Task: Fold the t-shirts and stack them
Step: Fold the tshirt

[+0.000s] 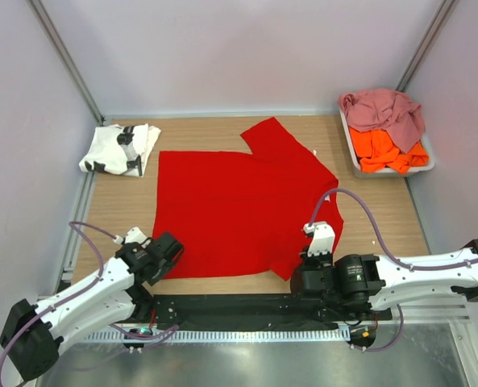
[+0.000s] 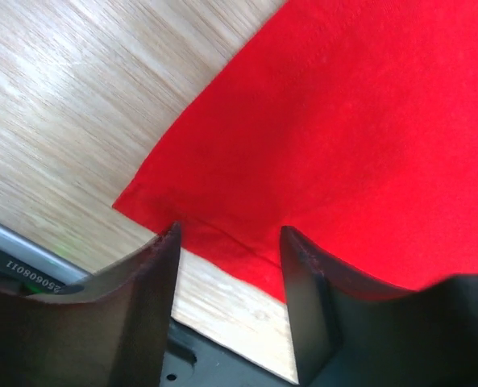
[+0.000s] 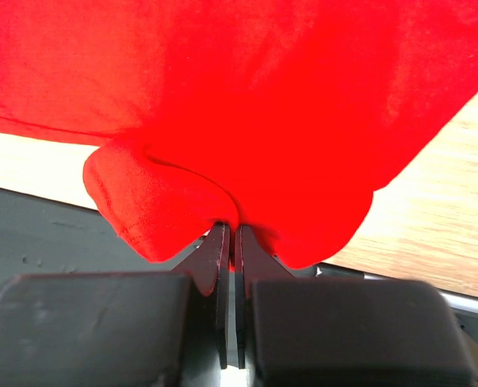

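My right gripper carries the shirt's pinched corner outward next and releases it over the shirt's body beside the collar, since the corner juts toward the black strip.
The red t-shirt lies spread flat in the middle of the wooden table, one sleeve pointing to the back. My left gripper is open at the shirt's near left corner, with the hem edge lying between the fingers. My right gripper is shut on the shirt's near right corner, and the cloth bunches up over its fingertips. The white t-shirt with black print lies folded at the back left. The dusty pink t-shirt and the orange t-shirt lie crumpled in the tray.
A pale plastic tray stands at the back right against the right wall. A black strip and a metal rail run along the near table edge under both grippers. Walls close in the left, back and right sides.
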You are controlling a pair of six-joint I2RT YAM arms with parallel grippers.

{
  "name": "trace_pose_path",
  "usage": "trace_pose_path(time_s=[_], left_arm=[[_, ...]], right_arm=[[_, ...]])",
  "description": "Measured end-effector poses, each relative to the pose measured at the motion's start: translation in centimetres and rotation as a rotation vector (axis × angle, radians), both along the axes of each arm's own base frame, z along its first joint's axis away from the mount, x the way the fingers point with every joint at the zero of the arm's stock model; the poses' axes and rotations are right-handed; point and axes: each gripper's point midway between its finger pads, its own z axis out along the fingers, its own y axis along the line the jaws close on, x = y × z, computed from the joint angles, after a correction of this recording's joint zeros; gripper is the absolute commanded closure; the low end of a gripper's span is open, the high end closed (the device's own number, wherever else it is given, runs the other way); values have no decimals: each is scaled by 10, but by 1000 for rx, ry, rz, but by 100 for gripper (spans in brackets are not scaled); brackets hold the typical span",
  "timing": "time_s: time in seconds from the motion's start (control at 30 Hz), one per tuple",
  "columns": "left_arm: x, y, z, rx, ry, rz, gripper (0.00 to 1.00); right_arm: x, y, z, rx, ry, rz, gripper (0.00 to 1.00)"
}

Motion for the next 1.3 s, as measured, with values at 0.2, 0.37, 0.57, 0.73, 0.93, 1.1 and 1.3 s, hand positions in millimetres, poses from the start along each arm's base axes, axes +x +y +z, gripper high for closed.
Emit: trace_pose_path(time_s=[0.2,0.37,0.57,0.73,0.93,1.1,1.3], left_arm=[[3,1,-4,39,17,-34,100],[5,-2,-1,35,11,-60,71],[9,-12,16,-48,-49,-76,32],[3,-14,7,-97,-45,-53,32],[0,-16,2,-153,-71,-20,28],[1,-17,1,-136,-53,-16,32],[9,-24,-4,-124,-39,-25,74]], right_arm=[[0,-7,-2,-25,1,-8,99],[1,-13,-2,-47,-3,-19,99],[2,-10,-1,-81,-7,-22,99],[3,-8,-1,-89,-12,-25,99],[6,-7,2,-99,-15,-25,99],[8,-8,6,-78,-16,-36,99],[10,-12,10,-60,-17,-46,99]])
